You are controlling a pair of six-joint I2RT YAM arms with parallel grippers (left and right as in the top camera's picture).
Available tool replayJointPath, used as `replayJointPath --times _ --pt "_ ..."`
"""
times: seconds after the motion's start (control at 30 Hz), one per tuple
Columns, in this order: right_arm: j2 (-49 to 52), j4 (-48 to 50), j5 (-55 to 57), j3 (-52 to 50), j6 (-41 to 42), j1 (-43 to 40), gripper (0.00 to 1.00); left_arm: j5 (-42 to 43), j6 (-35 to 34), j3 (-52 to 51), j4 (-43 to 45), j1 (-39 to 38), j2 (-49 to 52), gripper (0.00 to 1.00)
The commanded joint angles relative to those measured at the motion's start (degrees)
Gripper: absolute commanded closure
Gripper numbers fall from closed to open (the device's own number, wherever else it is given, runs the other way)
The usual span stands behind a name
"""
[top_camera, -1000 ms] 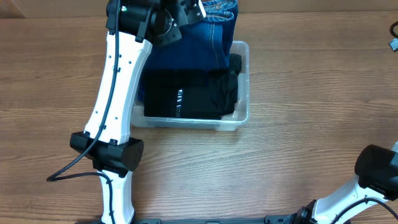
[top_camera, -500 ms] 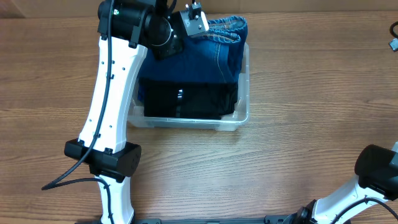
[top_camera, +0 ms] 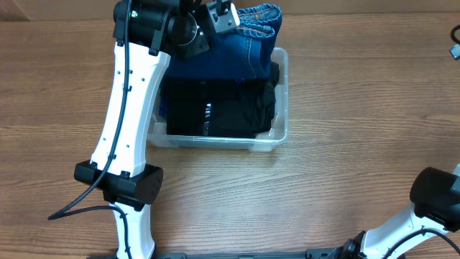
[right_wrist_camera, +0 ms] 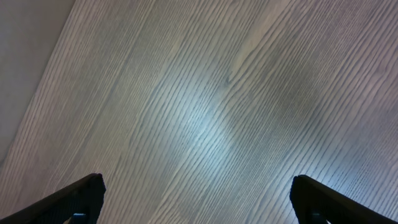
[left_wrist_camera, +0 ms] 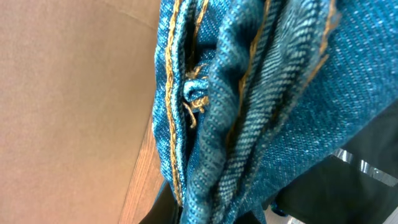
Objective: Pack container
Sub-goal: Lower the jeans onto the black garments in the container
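The jeans [top_camera: 241, 50] are hanging past the container's far rim, so my left gripper will pull them back and down to the inside of the container to release the jeans' waistband.
The container [top_camera: 281, 134], a clear plastic tub, sits at the table's middle back. A folded black garment [top_camera: 215, 109] fills its near part. Blue jeans [top_camera: 241, 50] lie over its far part and hang past the far rim. My left gripper [top_camera: 227, 16] is above the tub's far edge, shut on the jeans' waistband. In the left wrist view the jeans [left_wrist_camera: 249, 106] fill the middle and upper right, with brown board at the left, and the left gripper's dark fingers [left_wrist_camera: 214, 214] show only at the bottom edge. My right gripper [right_wrist_camera: 199, 202] is open and empty over bare wood, away from the tub.
The left arm [top_camera: 129, 108] runs along the tub's left side from its base at the front. The right arm's base [top_camera: 435, 194] is at the front right corner. A small dark object [top_camera: 454, 44] lies at the far right edge.
The left gripper shifted slightly left and back with the jeans. The denim drew off the tub's right end, and the black garment there shows again.
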Motion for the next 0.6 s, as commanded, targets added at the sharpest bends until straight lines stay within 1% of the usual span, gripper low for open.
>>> replayJointPath --times 0.0,0.37,0.47,0.57 --pt "-0.31 0.2 0.15 0.57 0.0 -0.11 0.0 -0.33 0.85 1.07 1.79 1.25 -3.45 0.96" --pt "-0.31 0.2 0.15 0.57 0.0 -0.11 0.0 1.18 0.83 -9.35 3.78 1.44 -3.37 0.96" --pt "-0.31 0.2 0.15 0.57 0.0 -0.11 0.0 1.2 -0.13 -9.84 3.93 1.31 -3.37 0.96" --pt "-0.31 0.2 0.15 0.57 0.0 -0.11 0.0 1.18 -1.2 -9.84 3.87 0.59 -3.37 0.91"
